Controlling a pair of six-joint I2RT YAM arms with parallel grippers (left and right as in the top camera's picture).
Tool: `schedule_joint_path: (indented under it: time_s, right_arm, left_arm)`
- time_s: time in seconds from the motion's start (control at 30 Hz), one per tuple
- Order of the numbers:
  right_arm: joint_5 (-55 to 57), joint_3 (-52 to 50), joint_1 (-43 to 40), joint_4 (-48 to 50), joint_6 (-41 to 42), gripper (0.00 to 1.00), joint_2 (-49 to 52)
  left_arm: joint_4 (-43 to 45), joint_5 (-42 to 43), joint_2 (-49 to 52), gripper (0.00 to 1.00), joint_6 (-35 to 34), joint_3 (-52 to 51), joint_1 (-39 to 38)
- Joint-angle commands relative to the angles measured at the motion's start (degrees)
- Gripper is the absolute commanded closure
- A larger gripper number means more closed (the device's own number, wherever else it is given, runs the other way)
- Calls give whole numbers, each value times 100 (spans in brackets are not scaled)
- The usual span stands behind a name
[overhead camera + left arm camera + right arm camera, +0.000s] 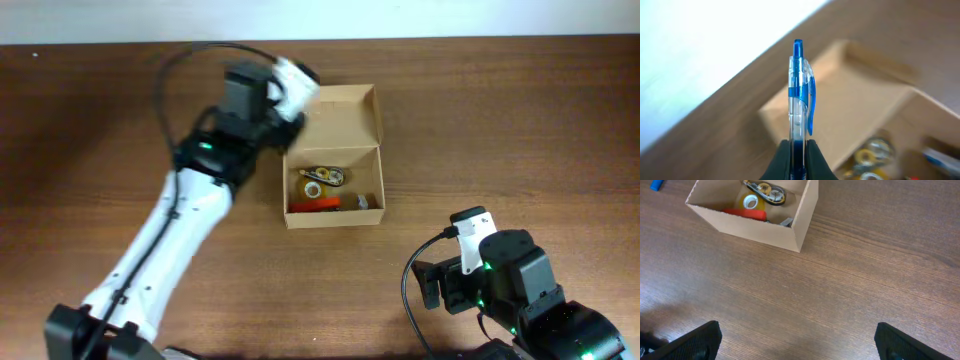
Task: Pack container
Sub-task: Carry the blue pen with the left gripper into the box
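Note:
The tape rolls in the container (873,154) lie below my left gripper, toward my base, so I need to move it back and down over them and let go of the pen (800,95).
The tan cardboard container (334,210) stands open at the table's middle, its flap lid (340,115) laid back. Inside lie tape rolls (322,177) and a red-orange item (315,205). My left gripper (798,150) is shut on a blue and clear pen (800,95), held above the box's back left corner; in the overhead view the arm (245,105) hides the pen. My right gripper (797,342) is open and empty over bare table, in front of and to the right of the box (757,225).
A small blue object (656,185) lies on the table left of the box in the right wrist view. The wooden table (500,130) ends at a white wall along the back edge.

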Motion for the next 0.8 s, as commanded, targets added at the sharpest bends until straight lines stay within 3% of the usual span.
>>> schedule_joint_path:
  time_s: [0.0,0.2,0.77]
  right_arm:
    - [-31,-17,35,13,-24,1,-2]
    - [-31,-17,35,15,-24,1,-2]
    - [-31,-17,35,13,-24,1,-2]
  left_arm:
    - [-44,254,232,98,1532,9,-437]
    - [-455,254,916,98,2645,9,-822]
    - [-638,380,2068,98,3032,9,-811]
